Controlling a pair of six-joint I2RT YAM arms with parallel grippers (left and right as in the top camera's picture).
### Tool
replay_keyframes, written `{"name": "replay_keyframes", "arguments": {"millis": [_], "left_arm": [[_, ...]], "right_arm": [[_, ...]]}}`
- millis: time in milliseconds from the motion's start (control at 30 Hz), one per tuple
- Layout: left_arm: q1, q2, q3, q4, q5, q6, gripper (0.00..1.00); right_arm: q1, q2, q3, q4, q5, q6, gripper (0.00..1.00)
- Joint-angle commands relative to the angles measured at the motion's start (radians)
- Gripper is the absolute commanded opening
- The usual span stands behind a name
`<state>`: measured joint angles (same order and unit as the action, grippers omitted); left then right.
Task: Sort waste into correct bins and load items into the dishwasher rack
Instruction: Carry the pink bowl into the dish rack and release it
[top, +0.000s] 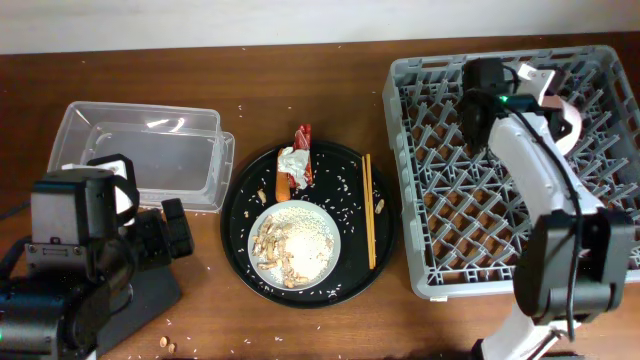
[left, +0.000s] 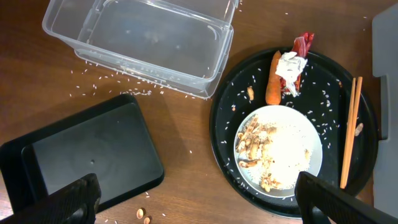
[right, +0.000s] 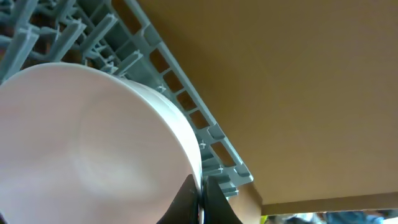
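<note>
The right gripper shifts left in the overhead view next, then lowers the pink bowl (right: 93, 143) among the empty rack wires, as they stand nearer the chopsticks.
My right gripper (right: 200, 200) is shut on the rim of the pink bowl (right: 93, 143), held on edge over the far right of the grey dishwasher rack (top: 440, 150). My left gripper (left: 199, 208) is open and empty above the table, between the flat black tray (left: 93, 149) and the round pale plate (left: 315, 163). The plate holds rice and peanut scraps (top: 297, 245). The red-and-white wrapper (left: 292, 65) and the carrot piece (left: 273, 87) lie behind it, and the chopsticks (left: 349, 134) lie to its right. The clear tub (top: 140, 150) stands at the far left. The light-blue cup is out of view.
The plate, waste and chopsticks all sit on a large round black tray (top: 240, 220). Loose rice grains lie on the wood around the tub and tray. Two peanut bits (left: 143, 215) lie near the flat black tray's front corner.
</note>
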<state>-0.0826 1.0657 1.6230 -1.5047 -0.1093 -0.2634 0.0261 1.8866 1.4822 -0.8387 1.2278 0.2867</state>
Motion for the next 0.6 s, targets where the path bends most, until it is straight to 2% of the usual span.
{"name": "replay_keyframes", "arguments": {"millis": [0,467,500,533,567], "left_arm": [[0.002,-0.005,0.003,0.0,-0.011,-0.013,0.99],[0.002,-0.005,0.003,0.0,-0.011,-0.013,0.99],[0.002,-0.005,0.003,0.0,-0.011,-0.013,0.99],[0.002,-0.005,0.003,0.0,-0.011,-0.013,0.99],[0.002,-0.005,0.003,0.0,-0.011,-0.013,0.99]], "right_arm": [[0.058,0.038,-0.003,0.033,0.065,-0.069,0.04],[0.271,0.084,-0.003,0.043,0.068,-0.099,0.06],[0.284,0.083,-0.003,0.042,0.068,-0.1,0.13],[0.296,0.083,-0.003,0.032,0.068,-0.099,0.31],[0.303,0.083,-0.003,0.027,0.068,-0.099,0.45]]}}
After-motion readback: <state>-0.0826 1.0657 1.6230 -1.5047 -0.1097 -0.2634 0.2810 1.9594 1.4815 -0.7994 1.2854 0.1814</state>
